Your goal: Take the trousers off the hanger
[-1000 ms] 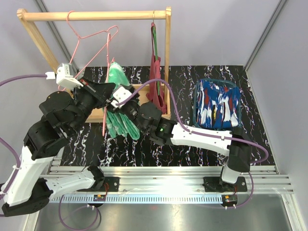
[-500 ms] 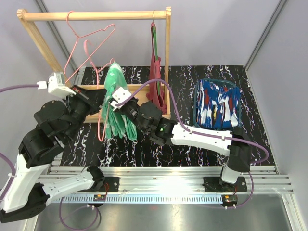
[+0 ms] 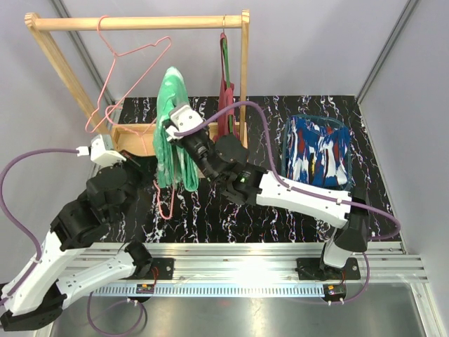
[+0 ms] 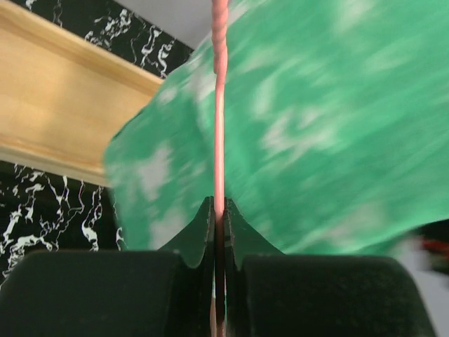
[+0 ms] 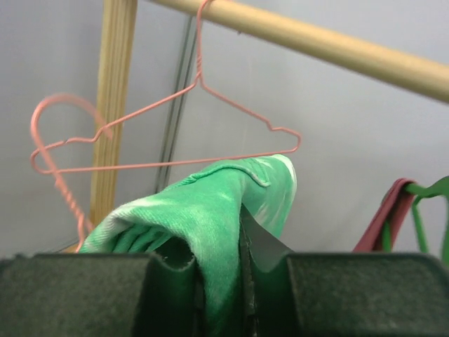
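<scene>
My right gripper needs to move over the blue trousers [image 3: 319, 151], which are below it and to its right in the top view, then go down and let go of the green cloth.
The green trousers [image 3: 170, 119], mottled with white, hang folded from my right gripper [image 3: 182, 132], which is shut on their top fold [image 5: 210, 217] in front of the wooden rack. My left gripper [image 3: 140, 167] sits lower left of them and is shut on the wire of a pink hanger [image 4: 219, 105]. That hanger [image 3: 165, 203] shows beside and below the cloth. In the left wrist view the green cloth [image 4: 323, 133] fills the space behind the wire. The blue trousers [image 3: 319, 151], splashed red and white, lie folded at the right.
A wooden rack [image 3: 140, 22] stands at the back left. A second pink hanger [image 3: 133, 53] hangs on its rod, and a dark red garment on a green hanger [image 3: 226, 91] hangs near its right post. The blue trousers rest in a teal-rimmed basket [image 3: 284, 165]. The table top is black marble.
My right gripper has lifted the green trousers up and toward the back. My left arm has drawn back and down toward the near left with the pink hanger.
</scene>
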